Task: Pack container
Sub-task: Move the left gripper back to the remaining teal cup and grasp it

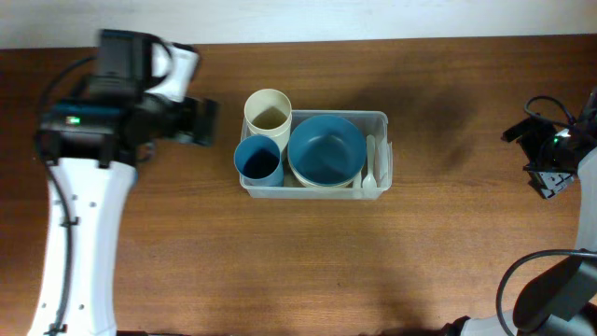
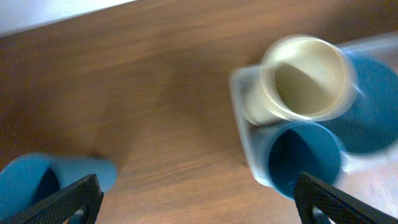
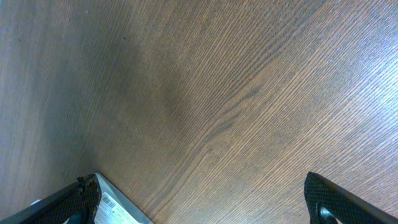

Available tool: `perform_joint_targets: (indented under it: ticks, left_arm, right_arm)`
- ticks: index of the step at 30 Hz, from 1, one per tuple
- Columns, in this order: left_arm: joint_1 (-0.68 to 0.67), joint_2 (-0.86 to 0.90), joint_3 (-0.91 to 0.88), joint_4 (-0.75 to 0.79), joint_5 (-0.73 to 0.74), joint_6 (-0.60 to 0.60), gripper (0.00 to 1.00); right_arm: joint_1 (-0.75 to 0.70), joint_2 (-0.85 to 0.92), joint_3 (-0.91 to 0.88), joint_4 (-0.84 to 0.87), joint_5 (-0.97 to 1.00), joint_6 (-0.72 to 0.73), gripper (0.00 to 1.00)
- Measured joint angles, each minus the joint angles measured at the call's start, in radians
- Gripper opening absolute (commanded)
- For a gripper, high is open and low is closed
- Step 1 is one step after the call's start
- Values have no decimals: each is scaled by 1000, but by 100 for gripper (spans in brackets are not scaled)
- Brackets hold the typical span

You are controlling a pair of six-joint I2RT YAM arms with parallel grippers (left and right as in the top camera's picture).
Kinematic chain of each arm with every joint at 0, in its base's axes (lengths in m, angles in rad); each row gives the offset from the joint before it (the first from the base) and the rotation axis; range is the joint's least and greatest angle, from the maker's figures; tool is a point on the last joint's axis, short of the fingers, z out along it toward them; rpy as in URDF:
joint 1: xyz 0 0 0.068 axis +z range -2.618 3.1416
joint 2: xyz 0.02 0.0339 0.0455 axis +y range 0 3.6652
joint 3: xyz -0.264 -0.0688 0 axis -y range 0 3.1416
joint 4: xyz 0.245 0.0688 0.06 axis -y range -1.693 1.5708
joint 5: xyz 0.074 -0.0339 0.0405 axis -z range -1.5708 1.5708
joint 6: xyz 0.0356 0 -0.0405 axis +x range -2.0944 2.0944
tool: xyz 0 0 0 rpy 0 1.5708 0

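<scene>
Next, my left gripper swings left in the overhead view and lowers onto the loose blue cup's container-side rim (image 2: pixel 53 170), as the cup still sits outside the container.
The clear plastic container (image 1: pixel 375 116) stands mid-table. In it are a cream cup (image 1: pixel 268 110), a blue cup (image 1: pixel 258 161), a blue bowl (image 1: pixel 326 149) stacked on a cream bowl, and a white spoon (image 1: pixel 370 166) along the right wall. My left gripper (image 1: pixel 207 121) is open and empty just left of the container. The left wrist view, blurred, shows its fingers (image 2: pixel 199 205) wide apart, with the cream cup (image 2: pixel 305 78), the blue cup (image 2: pixel 305 155) and the container's corner (image 2: pixel 239 93) ahead. My right gripper (image 1: pixel 534 157) is open and empty far to the right, its fingers (image 3: pixel 205 205) over bare wood.
A blurred blue object (image 2: pixel 37 180) lies on the table by my left finger; the arm hides it in the overhead view. A grey item with a barcode label (image 3: pixel 115 208) shows by my right gripper's left finger. The table (image 1: pixel 448 243) is brown wood.
</scene>
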Motion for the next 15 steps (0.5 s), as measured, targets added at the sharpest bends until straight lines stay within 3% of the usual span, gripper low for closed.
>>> perform_joint_targets:
  ticks: [6, 15]
  left_arm:
    - [128, 0, 0, 23, 0, -67, 100]
    - [141, 76, 3, 1, -74, -141, 100]
  right_arm:
    - [0, 0, 0, 0, 0, 0, 99]
    - [0, 0, 0, 0, 0, 0, 99]
